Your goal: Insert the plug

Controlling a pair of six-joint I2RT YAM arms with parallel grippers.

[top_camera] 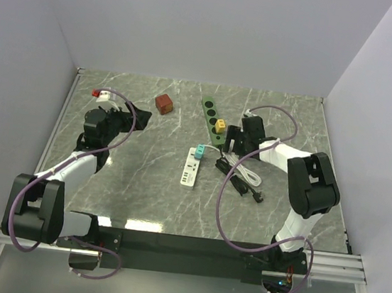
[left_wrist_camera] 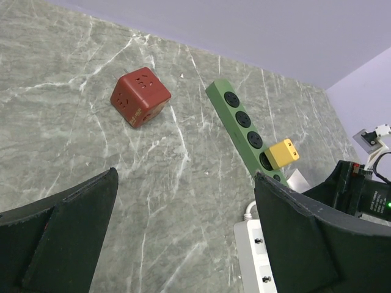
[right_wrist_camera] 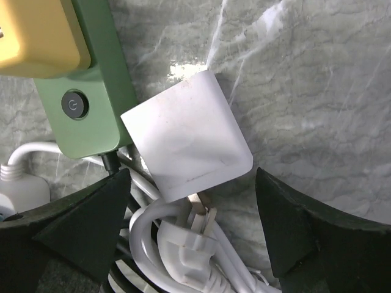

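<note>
I should slide my right gripper outward and close it across the middle of the white plug block (right_wrist_camera: pixel 186 143), as most of it lies outward and only its near edge is between my fingers.
A white square plug block (right_wrist_camera: pixel 186 143) lies flat on the marble beside the switch end of the green power strip (right_wrist_camera: pixel 85 104). My right gripper (right_wrist_camera: pixel 192 223) is open over it, and its lower edge sits between the two black fingers (right_wrist_camera: pixel 91 226) without touching either. Just below the block lies a white corded plug (right_wrist_camera: pixel 195 244) on its coiled cord. A yellow plug (top_camera: pixel 221 126) is seated in the green strip (top_camera: pixel 212 117). My left gripper (left_wrist_camera: pixel 183 244) is open above bare marble and holds nothing.
A red cube socket (top_camera: pixel 163 104) stands at the back centre. The white power strip (top_camera: pixel 191 169) carries a teal plug (top_camera: pixel 199 152). A small red and white plug (top_camera: pixel 102 94) lies at the back left. Black cable parts (top_camera: pixel 248 189) lie to the front left of the white cord.
</note>
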